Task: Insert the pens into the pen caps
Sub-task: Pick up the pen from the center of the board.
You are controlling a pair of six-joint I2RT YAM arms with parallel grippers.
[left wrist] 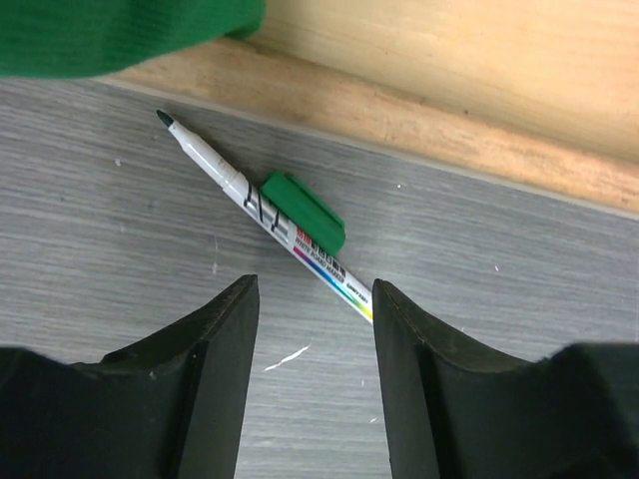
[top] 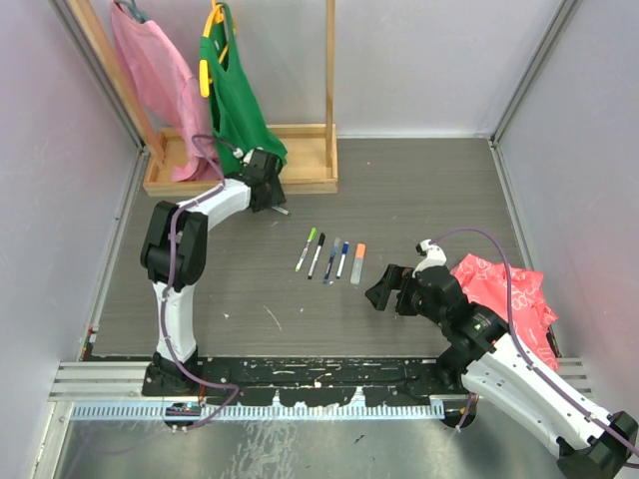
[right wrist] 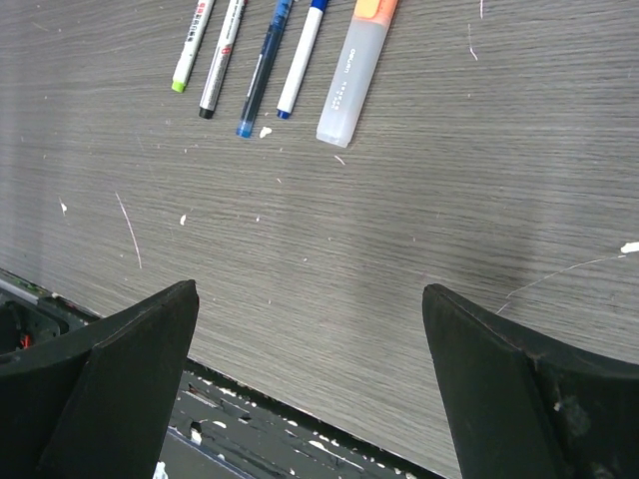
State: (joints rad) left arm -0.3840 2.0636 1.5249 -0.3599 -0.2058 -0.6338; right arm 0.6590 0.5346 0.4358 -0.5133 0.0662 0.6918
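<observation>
The left gripper should next go down and close on the pen's striped rear part below its fingers, where the green cap leaves the pen's body clear.
A white-barrelled pen with a bare dark green tip lies slantwise on the grey table. A green pen cap lies loose against its barrel. My left gripper stands open just short of them; the pen's rear end lies by the right finger, and nothing is between the fingers. From above, this gripper is at the wooden base. Several more pens lie in a row mid-table, with coloured ends; the orange one is the thickest. My right gripper hangs open and empty, nearer than the row.
A wooden rack base runs along the back, close behind the loose pen, and shows as a wooden edge. A green cloth and a pink cloth hang over it. A red cloth lies beside the right arm.
</observation>
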